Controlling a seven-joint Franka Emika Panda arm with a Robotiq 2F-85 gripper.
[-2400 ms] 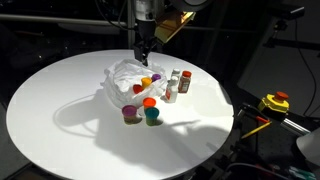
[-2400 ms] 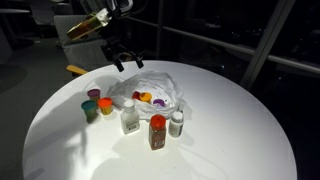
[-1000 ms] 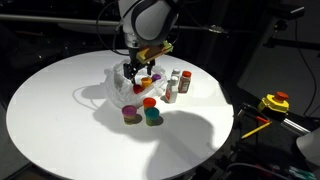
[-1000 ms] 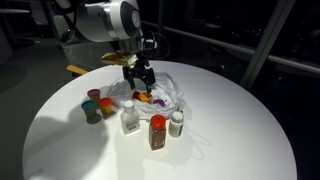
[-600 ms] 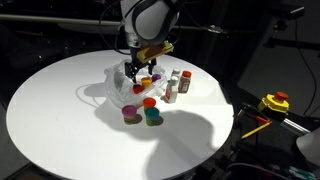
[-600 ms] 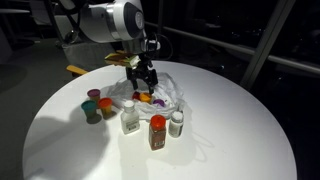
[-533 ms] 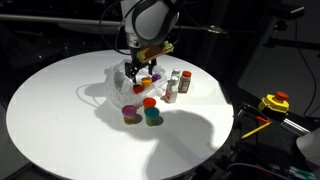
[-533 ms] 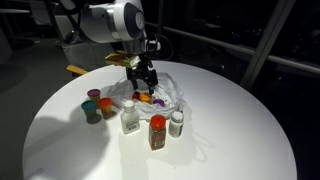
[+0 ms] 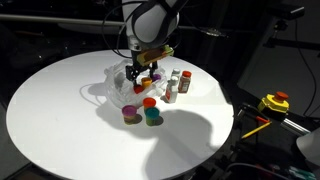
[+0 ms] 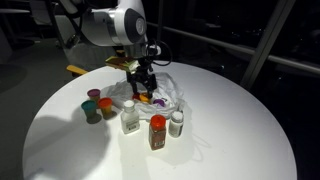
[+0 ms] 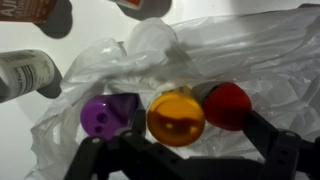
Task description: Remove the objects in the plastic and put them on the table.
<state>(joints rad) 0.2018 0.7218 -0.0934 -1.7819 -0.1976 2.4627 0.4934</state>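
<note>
My fingers also have the red strawberry between them, so I need to turn my gripper, shift it to the left in the wrist view, and close around the orange cup (image 9: pixel 147 82) (image 11: pixel 176 117).
The plastic (image 11: pixel 255 50) lies crumpled and open on the white table (image 9: pixel 60 110). Inside it sit three of the objects, side by side: a purple one (image 11: pixel 105 115), an orange cup (image 11: pixel 176 117) and a red strawberry (image 11: pixel 228 105). My gripper (image 11: pixel 183 150) is open and low over the bag, its dark fingers (image 11: pixel 285 150) standing either side of the orange cup and the red strawberry without gripping them. Both exterior views show the gripper (image 9: pixel 141 75) (image 10: pixel 145 88) down in the bag (image 9: pixel 118 82) (image 10: pixel 172 88).
Several bottles and jars stand on the table beside the bag: a purple jar (image 9: pixel 130 113), an orange jar, a teal jar (image 9: pixel 151 112), white bottles (image 9: pixel 170 90) (image 10: pixel 129 117), a red-orange bottle (image 10: pixel 157 130). A yellow tool (image 9: pixel 275 102) sits beyond the table's edge.
The gripper came down from above the bag into its mouth. Over the last second it has barely moved and has stayed open.
</note>
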